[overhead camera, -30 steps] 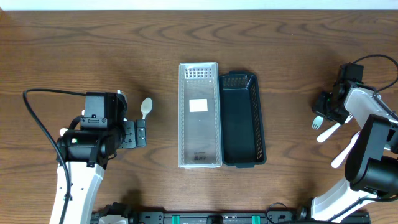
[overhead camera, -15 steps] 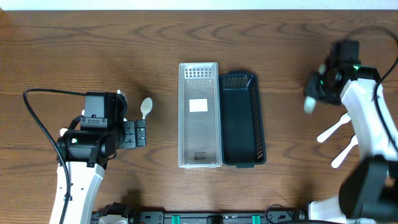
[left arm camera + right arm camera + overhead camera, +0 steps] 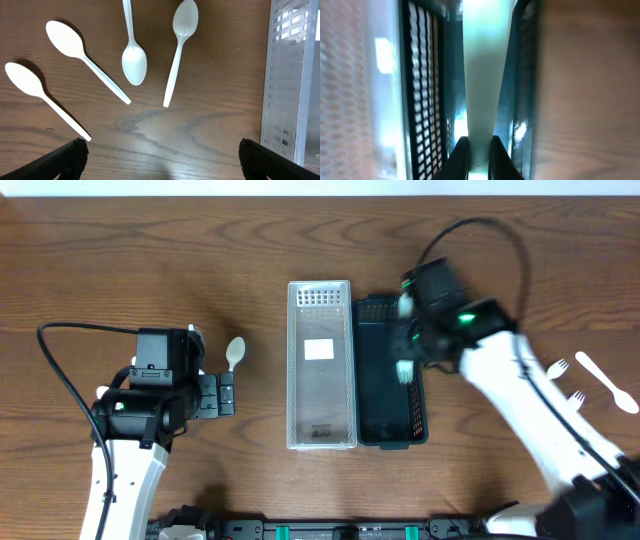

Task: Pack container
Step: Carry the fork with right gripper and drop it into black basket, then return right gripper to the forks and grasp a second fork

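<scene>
My right gripper will move toward the clear container, go down into the black mesh container (image 3: 392, 430) and release the white fork, as the black container's empty bottom shows beneath it.
A clear plastic container (image 3: 320, 415) and a black mesh container (image 3: 392, 430) lie side by side mid-table. My right gripper (image 3: 412, 332) hovers over the black container's right side, shut on a white plastic fork (image 3: 405, 370). In the right wrist view the fork's handle (image 3: 480, 75) runs up from the closed gripper (image 3: 479, 145), with the black mesh wall (image 3: 420, 75) beside it. My left gripper (image 3: 222, 394) stands open to the left, holding nothing. Its wrist view shows the gripper (image 3: 162, 150) wide above bare wood, with several white spoons (image 3: 134, 62) beyond.
Two more white forks (image 3: 560, 367) (image 3: 577, 397) and another white utensil (image 3: 605, 380) lie on the table at the far right. One spoon (image 3: 234, 353) shows beside the left arm. The clear container's wall (image 3: 290, 75) is right of the left gripper.
My right arm has swung left from the far right of the table to above the black container, carrying the fork. The left arm has not moved.
</scene>
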### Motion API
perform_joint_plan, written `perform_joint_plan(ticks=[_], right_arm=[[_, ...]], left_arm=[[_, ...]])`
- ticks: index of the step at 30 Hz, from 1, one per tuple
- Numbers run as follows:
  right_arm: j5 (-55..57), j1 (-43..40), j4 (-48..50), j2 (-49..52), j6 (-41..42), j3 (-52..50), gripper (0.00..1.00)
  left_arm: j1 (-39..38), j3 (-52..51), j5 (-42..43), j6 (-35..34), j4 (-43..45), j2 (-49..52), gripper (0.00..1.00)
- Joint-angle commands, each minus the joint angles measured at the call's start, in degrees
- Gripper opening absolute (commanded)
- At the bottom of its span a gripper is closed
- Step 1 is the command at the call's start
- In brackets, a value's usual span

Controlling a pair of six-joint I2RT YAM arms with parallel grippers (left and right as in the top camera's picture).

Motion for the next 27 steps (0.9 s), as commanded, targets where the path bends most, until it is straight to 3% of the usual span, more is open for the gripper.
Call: perform_joint_plan(ticks=[1,6,9,11,13,15,21,27], right_arm=[[0.3,3.0,1.3,3.5,2.6,-3.0,0.01],[0.3,4.8,3.4,8.6,2.6,-3.9,0.01],[0.3,4.6,4.3,9.4,2.6,-3.9,0.08],[0.3,4.3,5.9,9.3,1.8,-3.9,0.21],[0.3,4.1,7.5,9.2,0.2,-3.8,0.49],[0.3,3.6,7.7,9.0,-0.3,-3.1,0.67],[4.8,-0.5,2.8,5.8,-1.5,4.0,0.70],[9.6,-12.5,-2.2,-3.0,-1.0,10.8,0.75]], left_arm=[[0.3,0.9,-0.9,-0.8,-0.1,0.0,0.98],[0.3,0.9,-0.9,-0.8,-0.1,0.0,0.98],[0.3,0.9,-0.9,-0.8,-0.1,0.0,0.98],[0.3,0.9,-0.9,-0.8,-0.2,0.0,0.98],[0.3,0.9,-0.9,-0.8,-0.1,0.0,0.98],[0.3,0.9,-0.9,-0.8,-0.1,0.0,0.98],[0.3,0.9,-0.9,-0.8,-0.1,0.0,0.98],[0.3,0.9,-0.9,-0.8,-0.2,0.0,0.98]])
